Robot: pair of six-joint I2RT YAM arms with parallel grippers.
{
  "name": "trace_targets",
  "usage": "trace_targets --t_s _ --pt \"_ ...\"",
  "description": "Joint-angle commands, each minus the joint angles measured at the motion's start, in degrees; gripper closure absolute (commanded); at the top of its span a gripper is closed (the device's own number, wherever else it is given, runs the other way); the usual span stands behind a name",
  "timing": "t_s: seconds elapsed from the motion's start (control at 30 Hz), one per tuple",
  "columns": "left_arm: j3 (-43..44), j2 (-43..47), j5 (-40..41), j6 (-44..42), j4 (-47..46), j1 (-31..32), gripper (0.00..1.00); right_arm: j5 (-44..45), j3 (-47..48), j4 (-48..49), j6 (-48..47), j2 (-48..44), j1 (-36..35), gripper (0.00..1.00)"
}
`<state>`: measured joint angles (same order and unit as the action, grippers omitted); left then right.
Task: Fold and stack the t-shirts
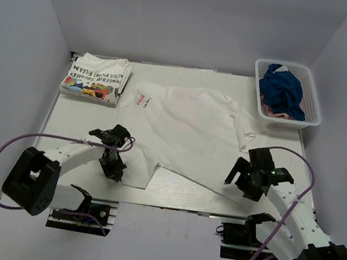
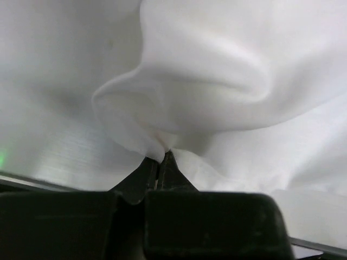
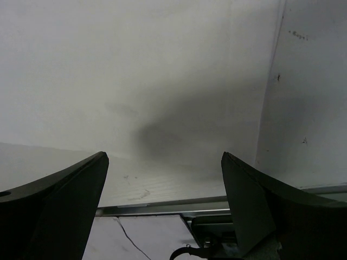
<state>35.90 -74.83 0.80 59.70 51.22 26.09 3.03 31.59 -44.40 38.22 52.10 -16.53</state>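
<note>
The robot's right gripper will come down open onto the near edge of the t-shirt point(image 1: 232, 192) point(image 3: 169, 153) by its free corner, since the robot's left gripper already pinches the opposite near corner.
A white t-shirt point(image 1: 189, 132) with a small red chest print point(image 1: 142, 101) lies spread across the middle of the table, and in the left wrist view it fills the frame as bunched white cloth point(image 2: 217, 81). My left gripper point(image 1: 116, 174) is at its near left corner, with its jaws shut on a pinch of the fabric point(image 2: 162, 156). A second t-shirt point(image 1: 96, 76), with black lettering and a colourful graphic, lies folded at the back left. My right gripper point(image 1: 239, 181) hovers open by the spread shirt's near right edge, with the hem of the cloth between its fingers point(image 3: 165, 162).
A white mesh basket point(image 1: 314, 99) at the back right holds a blue garment point(image 1: 282, 91). The table's near metal edge point(image 3: 162, 206) runs just below the right gripper. Both arm bases and their purple cables sit at the near edge.
</note>
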Motion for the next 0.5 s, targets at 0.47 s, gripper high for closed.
trace_targets --t_s 0.47 --pt "2.4 18.3 10.3 -7.1 -10.4 -0.1 1.00 0.7 -1.6 3.2 2.7 13.9 -0.8 0.10"
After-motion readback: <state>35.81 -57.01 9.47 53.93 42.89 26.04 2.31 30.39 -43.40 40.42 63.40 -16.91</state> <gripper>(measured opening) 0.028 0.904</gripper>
